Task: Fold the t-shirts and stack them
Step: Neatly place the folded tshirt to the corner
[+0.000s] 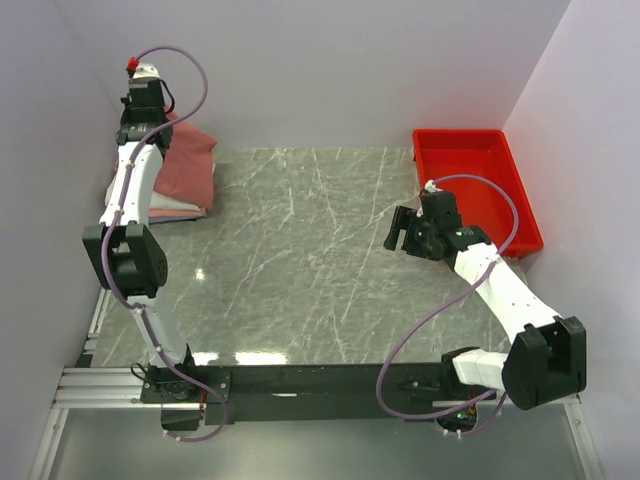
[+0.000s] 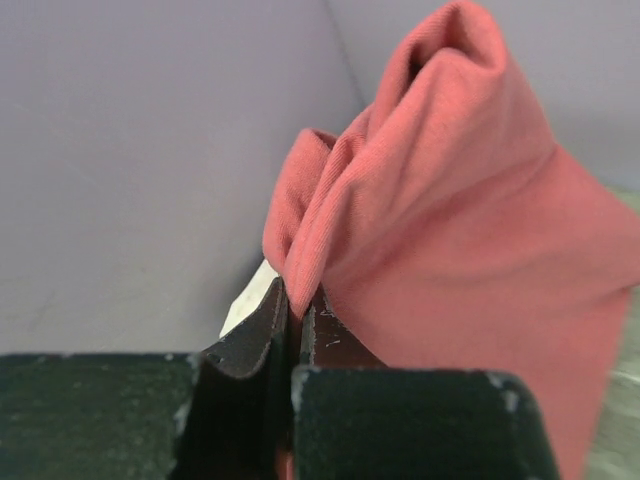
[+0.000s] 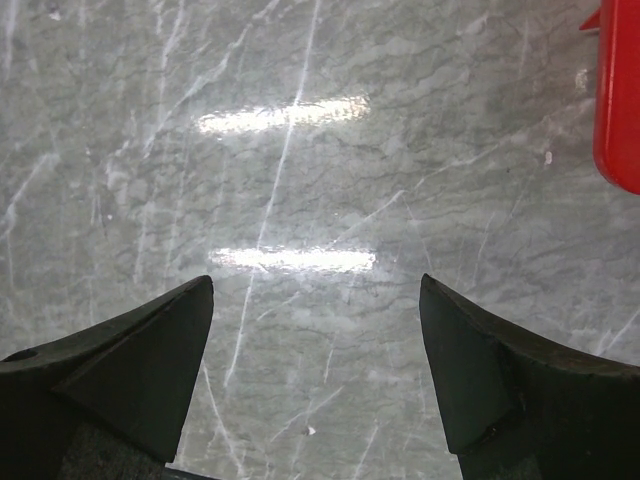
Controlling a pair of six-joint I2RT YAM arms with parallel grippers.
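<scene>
My left gripper will next lower the bunched fold of the red t-shirt toward the wall and let go of it on the stack's uncovered white edge point(image 2: 249, 299), which is below the gripper beside that wall.
The salmon-red t-shirt point(image 1: 186, 160) lies on top of a stack at the table's far left corner, over a pale pink shirt point(image 1: 178, 208) and a white one point(image 1: 160, 216). My left gripper point(image 1: 150, 128) is raised above that stack and shut on a fold of the red shirt point(image 2: 450, 230), lifting its edge; a sliver of white shirt point(image 2: 245, 300) shows beneath. My right gripper point(image 1: 402, 232) is open and empty, hovering over bare marble point(image 3: 320, 200) right of the table's middle.
A rigid bright red plastic tray point(image 1: 470, 185) stands at the back right; its corner shows in the right wrist view point(image 3: 620, 110). Walls close in behind and on both sides. The grey marble tabletop point(image 1: 300, 270) lies between the arms.
</scene>
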